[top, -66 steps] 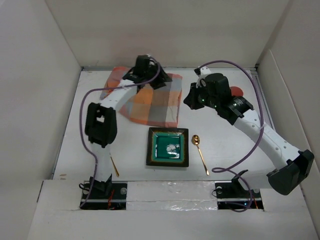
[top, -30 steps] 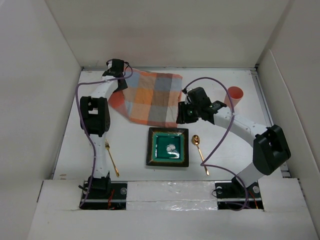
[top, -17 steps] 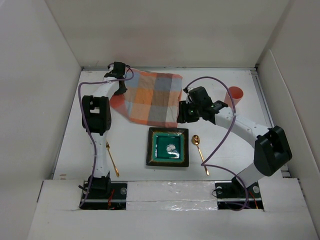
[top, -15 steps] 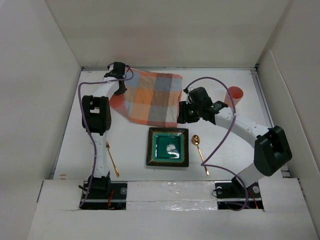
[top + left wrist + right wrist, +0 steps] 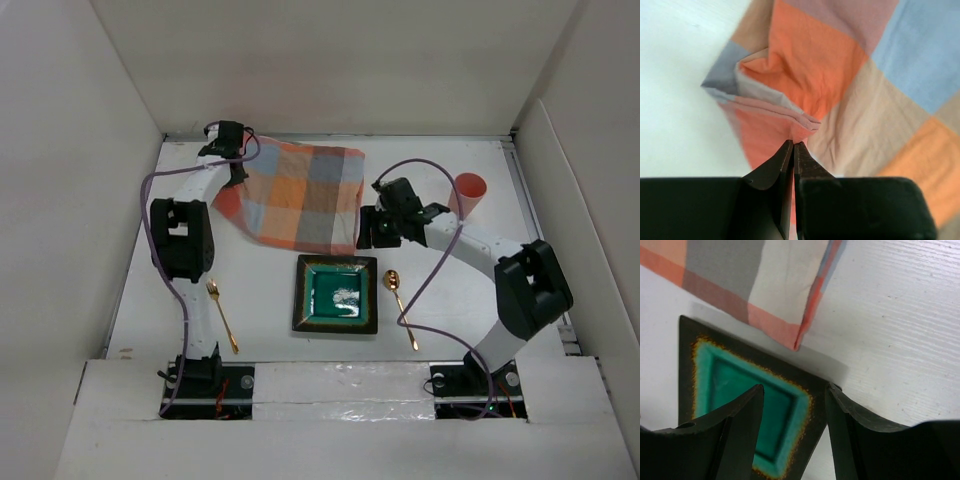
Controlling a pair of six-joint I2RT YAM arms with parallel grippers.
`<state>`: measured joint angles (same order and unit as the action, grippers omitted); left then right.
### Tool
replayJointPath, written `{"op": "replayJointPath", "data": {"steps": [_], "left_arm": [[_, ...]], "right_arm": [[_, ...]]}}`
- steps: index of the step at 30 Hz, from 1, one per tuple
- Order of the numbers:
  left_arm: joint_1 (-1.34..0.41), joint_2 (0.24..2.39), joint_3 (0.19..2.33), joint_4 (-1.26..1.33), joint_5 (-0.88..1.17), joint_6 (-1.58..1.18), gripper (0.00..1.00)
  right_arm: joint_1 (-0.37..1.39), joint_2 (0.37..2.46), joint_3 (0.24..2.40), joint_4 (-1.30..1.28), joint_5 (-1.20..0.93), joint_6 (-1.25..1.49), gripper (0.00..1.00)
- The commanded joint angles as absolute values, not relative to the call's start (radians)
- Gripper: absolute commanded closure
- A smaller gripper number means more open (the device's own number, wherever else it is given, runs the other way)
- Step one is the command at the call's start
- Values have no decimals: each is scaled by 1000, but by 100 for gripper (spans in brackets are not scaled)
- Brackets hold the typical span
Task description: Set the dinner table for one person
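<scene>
The cloth's near corner by the plate still lies free, so my open right gripper goes down to the left in the top view onto that corner next.
The orange-and-blue checked cloth (image 5: 300, 195) lies spread at the back of the white dinner table (image 5: 460, 310). My left gripper (image 5: 232, 168) is at the cloth's left corner; in the left wrist view it (image 5: 793, 144) is shut on a raised fold of the cloth (image 5: 790, 107). My right gripper (image 5: 369, 233) hangs open by the cloth's near right corner. In the right wrist view it (image 5: 795, 387) straddles the corner of the green square plate (image 5: 745, 395), with the cloth's corner (image 5: 790, 335) just ahead and nothing held.
The green plate (image 5: 336, 293) sits at the front middle. A gold spoon (image 5: 401, 305) lies to its right and a gold fork (image 5: 221, 315) to the left. An orange cup (image 5: 468, 190) stands at the back right. White walls enclose the table.
My left gripper has shut on the cloth's left corner and bunched it up. The right gripper's jaws have spread wider while it has come down to the cloth's near right corner.
</scene>
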<state>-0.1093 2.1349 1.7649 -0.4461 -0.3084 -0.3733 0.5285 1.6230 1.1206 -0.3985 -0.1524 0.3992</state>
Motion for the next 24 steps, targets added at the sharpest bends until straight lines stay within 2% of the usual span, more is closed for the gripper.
{"op": "replayJointPath", "data": {"steps": [1, 12, 18, 19, 22, 23, 24], "left_arm": [[-103, 1971, 1711, -408, -315, -422, 100], [-103, 1864, 1531, -384, -318, -459, 100], [-103, 1833, 1514, -388, -327, -454, 100], [-103, 1829, 1514, -390, -327, -454, 100], [-103, 1821, 1513, -393, -330, -451, 100], [-103, 1816, 1513, -393, -331, -451, 100], [-103, 1812, 1513, -393, -334, -449, 100]], "right_arm": [[517, 1698, 1163, -347, -135, 429, 42], [546, 1861, 1224, -246, -157, 462, 36], [537, 1917, 1224, -207, -163, 500, 44], [546, 1927, 1229, -207, -160, 500, 47], [546, 1927, 1230, -189, -146, 514, 69], [546, 1924, 1227, -180, -150, 515, 81], [546, 1919, 1232, -170, -161, 520, 86]]}}
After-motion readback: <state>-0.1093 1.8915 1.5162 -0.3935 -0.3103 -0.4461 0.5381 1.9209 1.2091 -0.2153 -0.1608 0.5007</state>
